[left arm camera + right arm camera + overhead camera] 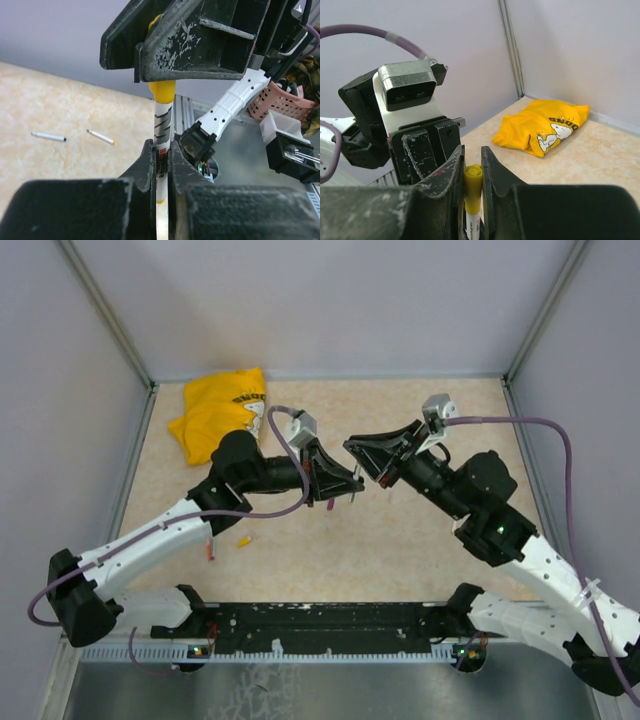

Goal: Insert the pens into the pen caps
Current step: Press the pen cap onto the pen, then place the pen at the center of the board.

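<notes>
My left gripper holds the white pen, and open tabletop is below it and to the left in the top view. Next it should swing toward the cloth, lower and release the pen.
My left gripper [161, 150] is shut on a white pen [162, 125] with printed markings and holds it upright above the table. A yellow pen cap [162, 92] sits on the pen's top end. My right gripper [472, 155] is shut on that yellow cap [473, 182], with the white barrel [473, 225] showing below it. In the top view the left gripper [350, 485] and the right gripper [362, 462] meet tip to tip over the middle of the table. Two more white pens [48, 136] [101, 137] lie on the table.
A folded yellow cloth [220, 415] lies at the back left and also shows in the right wrist view [545, 125]. An orange-red pen [210, 550] and a small yellow piece [243, 541] lie near the left arm. A small purple piece [331, 505] shows below the left gripper.
</notes>
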`<state>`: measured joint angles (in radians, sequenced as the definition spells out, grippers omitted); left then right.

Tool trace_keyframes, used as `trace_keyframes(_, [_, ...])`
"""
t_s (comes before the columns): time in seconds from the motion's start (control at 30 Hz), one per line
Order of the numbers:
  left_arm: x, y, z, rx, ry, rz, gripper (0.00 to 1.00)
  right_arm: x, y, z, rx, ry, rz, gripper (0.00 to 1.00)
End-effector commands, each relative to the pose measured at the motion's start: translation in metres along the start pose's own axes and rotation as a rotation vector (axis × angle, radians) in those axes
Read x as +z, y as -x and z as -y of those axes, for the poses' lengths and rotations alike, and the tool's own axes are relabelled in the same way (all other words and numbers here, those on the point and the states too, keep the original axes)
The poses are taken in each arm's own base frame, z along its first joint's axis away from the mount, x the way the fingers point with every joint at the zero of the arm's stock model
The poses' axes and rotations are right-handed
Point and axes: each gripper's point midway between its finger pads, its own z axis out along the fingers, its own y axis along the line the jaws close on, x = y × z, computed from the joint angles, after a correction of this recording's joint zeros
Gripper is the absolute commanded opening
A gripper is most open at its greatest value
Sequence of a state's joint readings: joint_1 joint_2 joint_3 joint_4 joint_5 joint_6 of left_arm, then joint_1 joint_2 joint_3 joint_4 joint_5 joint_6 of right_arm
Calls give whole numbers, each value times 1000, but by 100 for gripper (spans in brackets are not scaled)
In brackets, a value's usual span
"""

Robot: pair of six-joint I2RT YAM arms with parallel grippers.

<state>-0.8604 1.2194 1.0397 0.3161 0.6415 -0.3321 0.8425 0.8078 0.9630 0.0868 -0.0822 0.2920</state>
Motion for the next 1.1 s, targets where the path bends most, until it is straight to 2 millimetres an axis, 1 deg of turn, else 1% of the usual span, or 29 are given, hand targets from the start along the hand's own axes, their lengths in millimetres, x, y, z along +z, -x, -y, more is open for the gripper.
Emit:
trace_keyframes(0.0, [-17, 128, 28, 257, -4, 374, 0, -16, -53, 3, -14, -22, -317, 5])
trace_keyframes(0.07, [-16, 123, 24, 250, 6, 357, 0, -11, -32, 0, -29, -24, -275, 8])
trace_keyframes(0.17, [-13, 116, 18, 238, 21, 325, 0, -6, -7, -4, -40, -20, -216, 11])
trace_keyframes(0.3, [-8, 105, 11, 221, 35, 272, 0, -8, 24, -7, -42, -35, -122, 19])
trace_keyframes(0.4, [-7, 96, 9, 213, 29, 243, 0, -14, 37, -5, -51, -54, -69, 26])
trace_keyframes(0.47, [-7, 90, 9, 203, 25, 226, 0, -24, 49, -4, -53, -69, -2, 30])
trace_keyframes(0.57, [-6, 81, 4, 186, 39, 192, 0, -37, 56, -1, -54, -82, 67, 35])
trace_keyframes(0.6, [-6, 78, 2, 183, 48, 184, 0, -41, 55, 1, -53, -92, 77, 36])
trace_keyframes(0.7, [-9, 64, -18, 147, 143, 136, 0, -49, 42, 14, -50, -153, 64, 37])
trace_keyframes(0.8, [-17, 45, -45, 97, 265, 60, 0, -54, 13, 33, -51, -231, -19, 39])
trace_keyframes(0.87, [-25, 30, -66, 80, 365, 3, 0, -57, -14, 49, -44, -306, -93, 40])
trace_keyframes(0.97, [-48, 19, -101, 83, 564, -53, 0, -63, -57, 74, -28, -419, -202, 41])
trace_keyframes(1.07, [-72, 5, -138, 58, 724, -125, 0, -68, -99, 89, 9, -488, -304, 41])
